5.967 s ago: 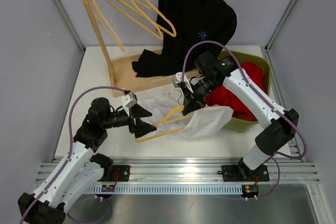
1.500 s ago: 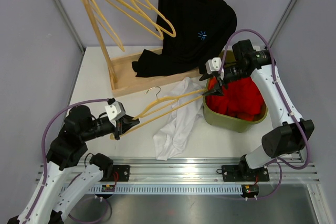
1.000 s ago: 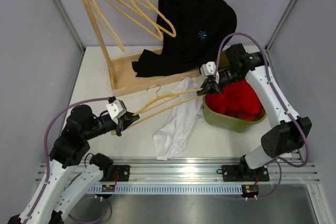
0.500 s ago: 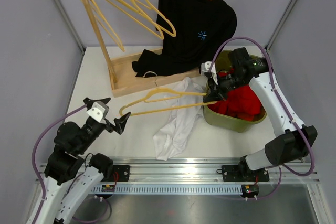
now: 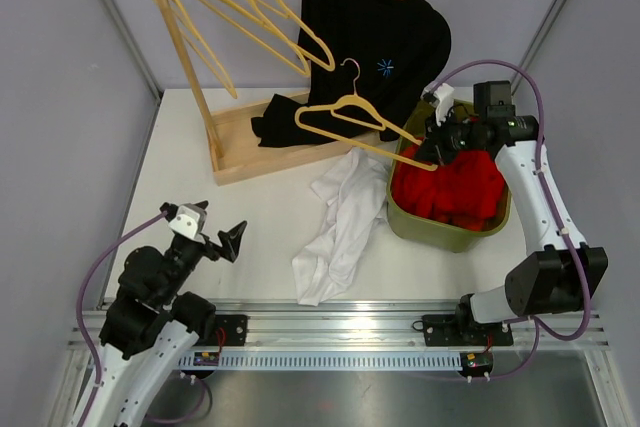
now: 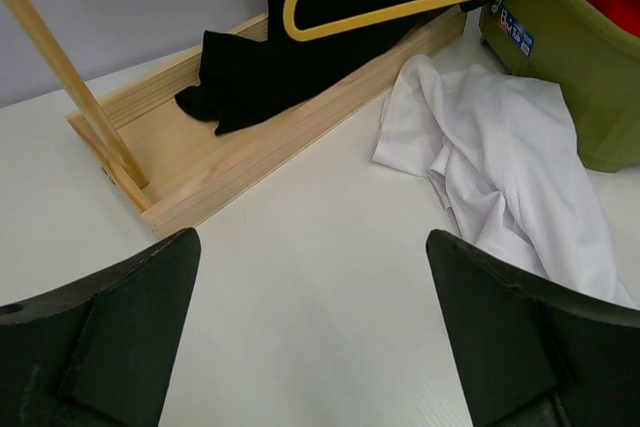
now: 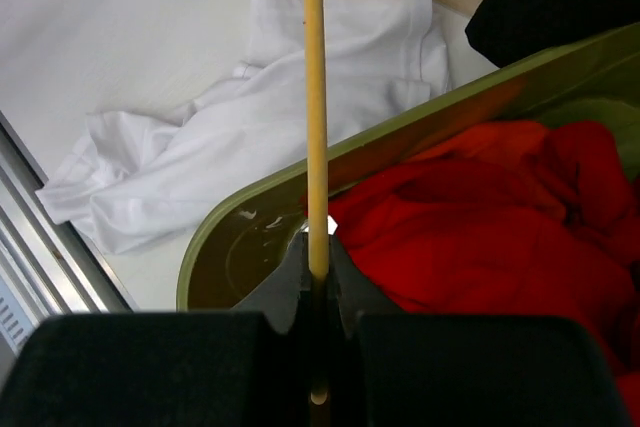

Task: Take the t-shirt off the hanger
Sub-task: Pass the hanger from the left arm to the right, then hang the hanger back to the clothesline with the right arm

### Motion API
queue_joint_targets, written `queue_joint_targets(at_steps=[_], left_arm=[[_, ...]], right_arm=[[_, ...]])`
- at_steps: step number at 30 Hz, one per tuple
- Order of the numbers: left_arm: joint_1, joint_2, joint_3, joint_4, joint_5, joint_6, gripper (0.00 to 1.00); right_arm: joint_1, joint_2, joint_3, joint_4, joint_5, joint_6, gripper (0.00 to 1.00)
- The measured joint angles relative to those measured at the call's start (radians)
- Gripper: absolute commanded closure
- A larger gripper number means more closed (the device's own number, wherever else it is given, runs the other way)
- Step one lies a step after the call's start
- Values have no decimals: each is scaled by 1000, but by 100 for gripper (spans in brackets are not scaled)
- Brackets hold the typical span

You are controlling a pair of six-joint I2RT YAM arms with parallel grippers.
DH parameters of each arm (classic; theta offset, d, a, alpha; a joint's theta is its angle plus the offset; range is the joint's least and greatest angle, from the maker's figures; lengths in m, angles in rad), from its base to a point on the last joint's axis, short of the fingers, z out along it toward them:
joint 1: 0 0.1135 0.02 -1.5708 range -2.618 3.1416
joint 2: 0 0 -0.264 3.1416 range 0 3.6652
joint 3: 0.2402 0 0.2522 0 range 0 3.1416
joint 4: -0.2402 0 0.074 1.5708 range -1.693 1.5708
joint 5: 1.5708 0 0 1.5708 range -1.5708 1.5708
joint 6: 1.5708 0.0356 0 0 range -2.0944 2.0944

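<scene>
The right gripper raises the bare hanger outward next, hooks it there and releases it. The open spot beside the spare yellow hangers lies outward and above.
The white t-shirt (image 5: 338,222) lies crumpled on the table, off the hanger, between the wooden rack and the green bin; it also shows as the t-shirt (image 6: 500,177) and the t-shirt (image 7: 250,127) in the wrist views. The bare yellow hanger (image 5: 349,99) hangs in the air above it, in front of the black shirt. My right gripper (image 5: 437,152) is shut on one end of the hanger (image 7: 314,97), over the bin. My left gripper (image 5: 205,227) stands wide open and empty near the table's front left, well apart from the shirt; its jaws (image 6: 312,247) frame bare table.
A green bin (image 5: 440,232) of red clothes sits at the right. At the back stands a wooden rack (image 5: 250,152) with a black shirt (image 5: 370,47) on its own hanger and several spare yellow hangers (image 5: 260,7).
My left gripper opened, let go of the hanger and drew back to the near left. The right gripper lifted the hanger up and back, away from the white t-shirt.
</scene>
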Motion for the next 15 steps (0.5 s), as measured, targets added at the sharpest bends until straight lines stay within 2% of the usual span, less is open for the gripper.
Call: queue_joint_targets(at_steps=[7,15], left_arm=[[0,-68,-25,26,-2,-8,1],[0,-55,-35,37,15,-9,1]], right_arm=[[5,45,84,75,64,137,100],[49,233,433,114,102,182,100]])
